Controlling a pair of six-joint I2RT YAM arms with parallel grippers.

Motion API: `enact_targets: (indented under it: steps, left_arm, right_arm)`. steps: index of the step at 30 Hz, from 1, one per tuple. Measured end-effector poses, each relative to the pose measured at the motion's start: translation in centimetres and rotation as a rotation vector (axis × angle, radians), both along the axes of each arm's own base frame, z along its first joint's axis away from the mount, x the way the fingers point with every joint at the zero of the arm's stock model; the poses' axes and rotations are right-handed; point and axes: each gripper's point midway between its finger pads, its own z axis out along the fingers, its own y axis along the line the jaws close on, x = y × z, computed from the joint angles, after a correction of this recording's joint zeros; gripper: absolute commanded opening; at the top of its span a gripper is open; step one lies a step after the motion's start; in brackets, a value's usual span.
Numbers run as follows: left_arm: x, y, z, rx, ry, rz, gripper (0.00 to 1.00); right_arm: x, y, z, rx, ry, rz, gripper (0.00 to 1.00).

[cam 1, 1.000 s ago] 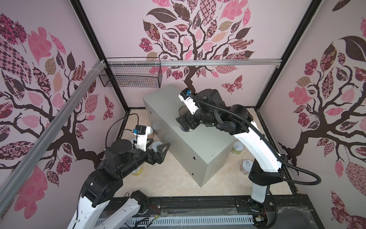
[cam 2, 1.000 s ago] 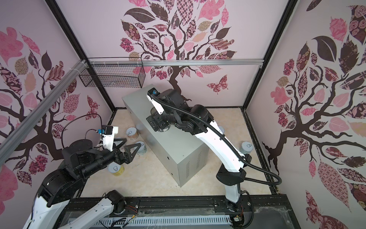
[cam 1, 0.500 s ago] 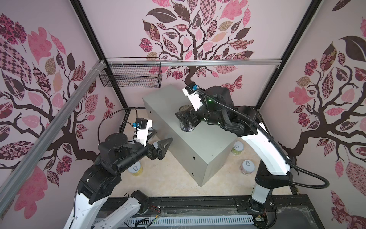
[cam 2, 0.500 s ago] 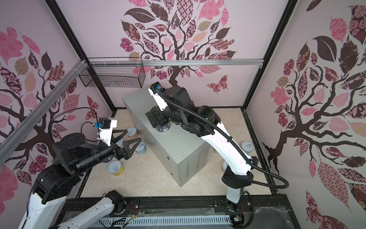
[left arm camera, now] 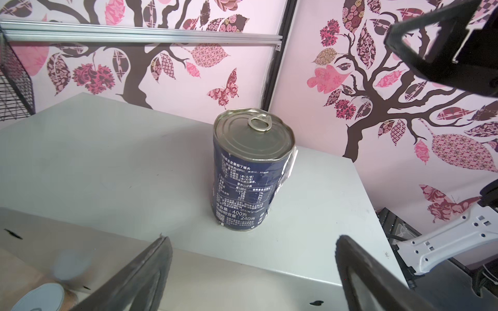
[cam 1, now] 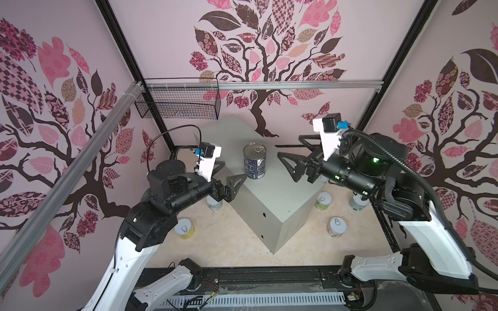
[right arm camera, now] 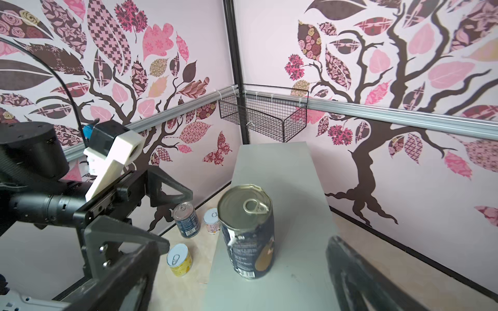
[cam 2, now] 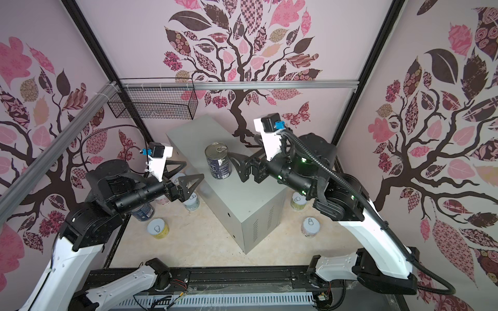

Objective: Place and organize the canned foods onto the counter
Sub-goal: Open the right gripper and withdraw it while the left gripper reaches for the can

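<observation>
The body of the tall dark-blue can (cam 1: 254, 167) (left arm camera: 245, 187) is straight ahead of my gripper's spread fingers, so my left gripper should next move outward over the counter's edge around it.
One tall dark-blue can (cam 1: 254, 161) (cam 2: 217, 161) with a silver pull-tab top stands upright on the pale grey-green counter (cam 1: 269, 194) (cam 2: 237, 196). My right gripper (cam 1: 289, 146) (cam 2: 244, 146) hangs open just right of it, not touching. At the counter's left edge my left gripper (cam 1: 229, 172) (cam 2: 192, 171) is open and empty. The left wrist view has this can (left arm camera: 250, 175) ahead of the spread jaws. In the right wrist view the can (right arm camera: 248, 231) also stands clear of the jaws. Several short cans stand on the floor, among them a yellow one (cam 1: 184, 229) and a pink one (cam 1: 336, 227).
A black wire basket (cam 1: 177, 103) (cam 2: 153, 103) hangs on the back wall's rail, above the counter's far end. A second dark-blue can (cam 2: 142, 211) (right arm camera: 186, 219) stands on the floor under my left arm. Patterned walls close in three sides.
My right gripper has drawn back to the right, away from the tall can, which stays standing on the counter. My left gripper has risen toward the counter's left edge.
</observation>
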Motion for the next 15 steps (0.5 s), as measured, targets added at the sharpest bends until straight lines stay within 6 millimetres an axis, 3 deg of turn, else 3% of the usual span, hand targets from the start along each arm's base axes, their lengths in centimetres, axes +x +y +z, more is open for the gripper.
enact_targets:
  steps: [7, 15]
  left_arm:
    - [1.6, -2.0, -0.8, 0.001, 0.031, -0.049, 0.98]
    - [3.3, -3.5, -1.3, -0.002, 0.042, -0.072, 0.98]
  right_arm:
    - [-1.1, -3.0, -3.2, 0.026, 0.021, -0.046, 1.0]
    - [-1.7, -4.5, -6.7, 0.023, 0.061, -0.068, 1.0]
